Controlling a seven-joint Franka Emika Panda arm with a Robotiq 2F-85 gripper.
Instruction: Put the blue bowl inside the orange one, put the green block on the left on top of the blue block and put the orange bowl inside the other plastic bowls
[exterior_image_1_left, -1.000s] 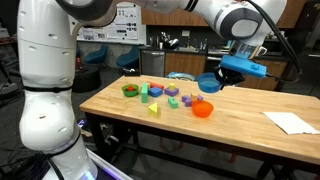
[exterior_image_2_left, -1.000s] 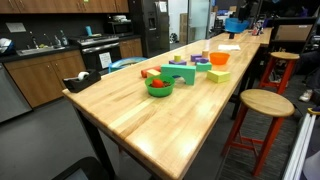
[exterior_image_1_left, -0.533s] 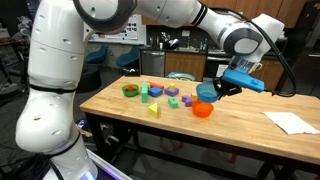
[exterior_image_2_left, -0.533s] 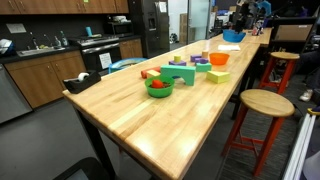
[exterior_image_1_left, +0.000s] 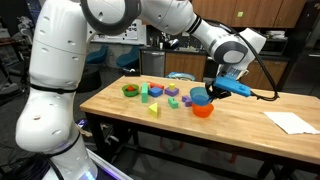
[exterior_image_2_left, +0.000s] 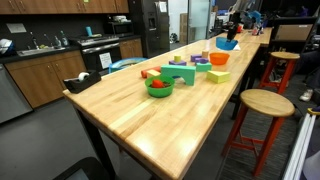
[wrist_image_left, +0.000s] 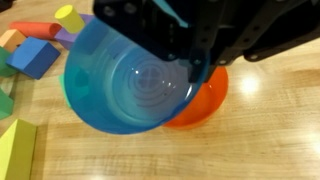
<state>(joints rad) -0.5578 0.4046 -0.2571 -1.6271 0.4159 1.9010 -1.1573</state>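
Note:
The blue bowl is still hanging tilted above the orange one. My gripper will next go down toward the orange bowl's opening (exterior_image_1_left: 203, 108) (wrist_image_left: 204, 103) below and let go of the blue bowl's rim there.
My gripper (wrist_image_left: 190, 70) is shut on the rim of the blue bowl (wrist_image_left: 125, 80), which hangs just over the orange bowl (wrist_image_left: 207, 102) and covers most of it in the wrist view. In an exterior view the blue bowl (exterior_image_1_left: 200, 96) sits slightly above and left of the orange bowl (exterior_image_1_left: 204, 110), with the gripper (exterior_image_1_left: 213, 90) at its right rim. The blue bowl (exterior_image_2_left: 227, 44) and orange bowl (exterior_image_2_left: 218, 59) also show far down the table. A blue block (wrist_image_left: 38, 57) lies at the upper left. A green block (exterior_image_1_left: 145, 96) stands among the blocks. The green bowl sits with a red thing in it at the left end.
Several coloured blocks (exterior_image_1_left: 170, 97) lie in a row between the green bowl and the orange bowl. A yellow-green wedge (wrist_image_left: 15, 150) and a yellow cylinder (wrist_image_left: 68, 18) lie left of the blue bowl. A white paper (exterior_image_1_left: 292, 122) rests at the right. A round stool (exterior_image_2_left: 265, 103) stands beside the table (exterior_image_1_left: 240, 135).
The gripper has carried the blue bowl down and to the left, from high above the table's far side to just over the orange bowl.

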